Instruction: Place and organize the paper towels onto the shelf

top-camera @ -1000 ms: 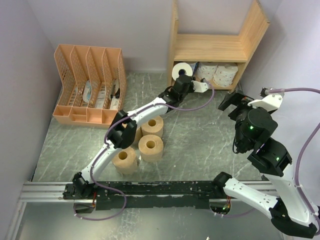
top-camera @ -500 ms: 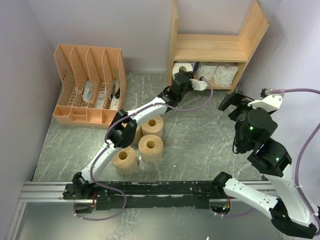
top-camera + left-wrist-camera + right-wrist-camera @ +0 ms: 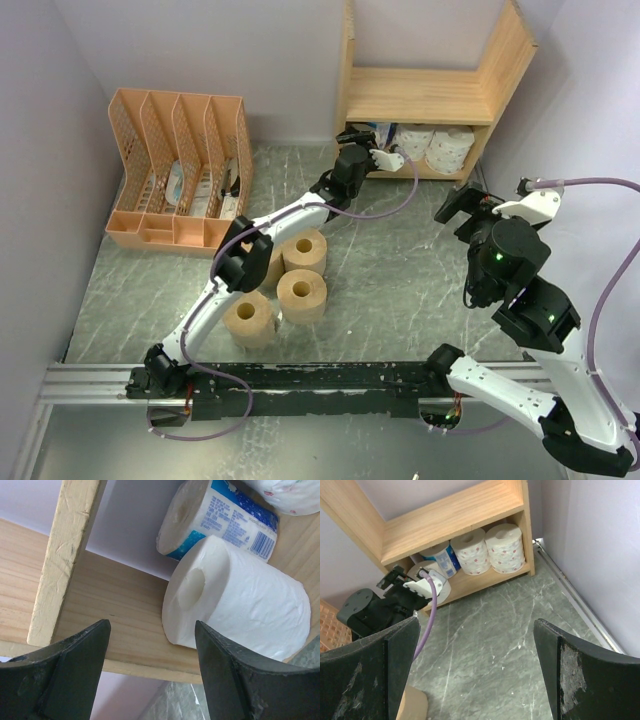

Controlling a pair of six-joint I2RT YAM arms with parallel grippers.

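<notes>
My right gripper should next swing to the left in the top view and back, then go down onto the tan roll's near rim (image 3: 295,304), because the shelf's upper board is bare.
My left gripper (image 3: 352,140) is open at the left end of the wooden shelf's (image 3: 420,95) lower tier. In the left wrist view its fingertips (image 3: 152,650) stand apart with nothing between them. A plain white roll (image 3: 240,600) lies on the shelf board (image 3: 100,610) just beyond them, with the blue-marked roll (image 3: 220,517) behind it. Two patterned white rolls (image 3: 440,148) stand at the right of that tier. Four tan rolls (image 3: 302,295) show on the floor by the left arm. My right gripper (image 3: 460,205) is open and empty, held above the floor in front of the shelf (image 3: 455,517).
An orange-pink file organizer (image 3: 180,170) stands at the back left. Walls close in on the left, back and right. The rail (image 3: 300,385) with the arm bases runs along the near edge. The left arm's purple cable (image 3: 432,615) hangs before the shelf.
My left gripper carried the plain white roll forward into the lower tier. The roll now lies on the shelf board and the jaws stand open, clear of it. The right arm stayed still.
</notes>
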